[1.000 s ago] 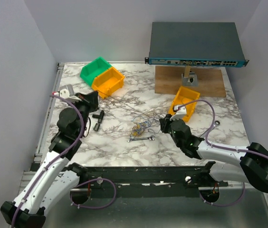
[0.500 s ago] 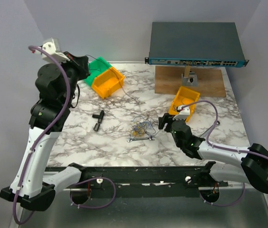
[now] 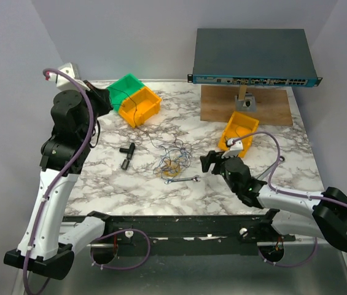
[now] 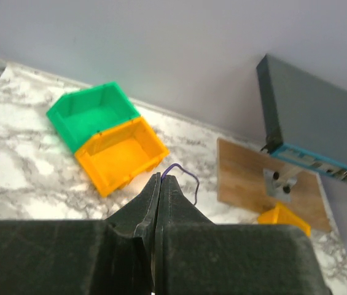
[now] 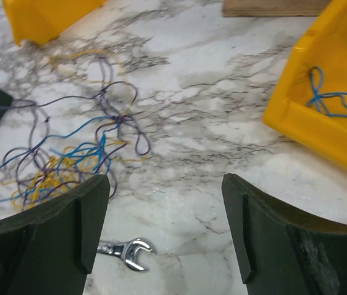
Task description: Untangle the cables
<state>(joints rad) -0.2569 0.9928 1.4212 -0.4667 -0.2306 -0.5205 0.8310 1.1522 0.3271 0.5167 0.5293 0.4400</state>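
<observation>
The purple wire (image 3: 180,149) still loops among the blue and yellow wires, so I will move my right gripper across over the tangle and down onto it next.
The cables (image 3: 172,161) lie in a loose tangle of blue, yellow and dark purple wires (image 5: 81,153) on the marble table's middle. My left gripper (image 3: 108,98) is raised high at the back left, near the bins. Its jaws are shut on one thin purple wire (image 4: 184,177) that curls out of the tips (image 4: 161,178) and hangs down toward the tangle. My right gripper (image 3: 209,161) sits low, just right of the tangle. It is open (image 5: 166,203) with nothing between its fingers (image 5: 69,215). A silver wrench (image 5: 124,251) lies below the tangle.
A green bin (image 3: 123,89) and an orange bin (image 3: 141,106) stand at the back left. A second yellow bin (image 3: 239,130) holds a blue wire (image 5: 333,101). A black T-shaped piece (image 3: 126,155) lies left of the tangle. A network switch (image 3: 253,58) is held up on a post above a wooden board (image 3: 247,107).
My left arm rose higher with a wire pinched in it, dragging the tangle left and spreading it. The right gripper opened and let go of the cables.
</observation>
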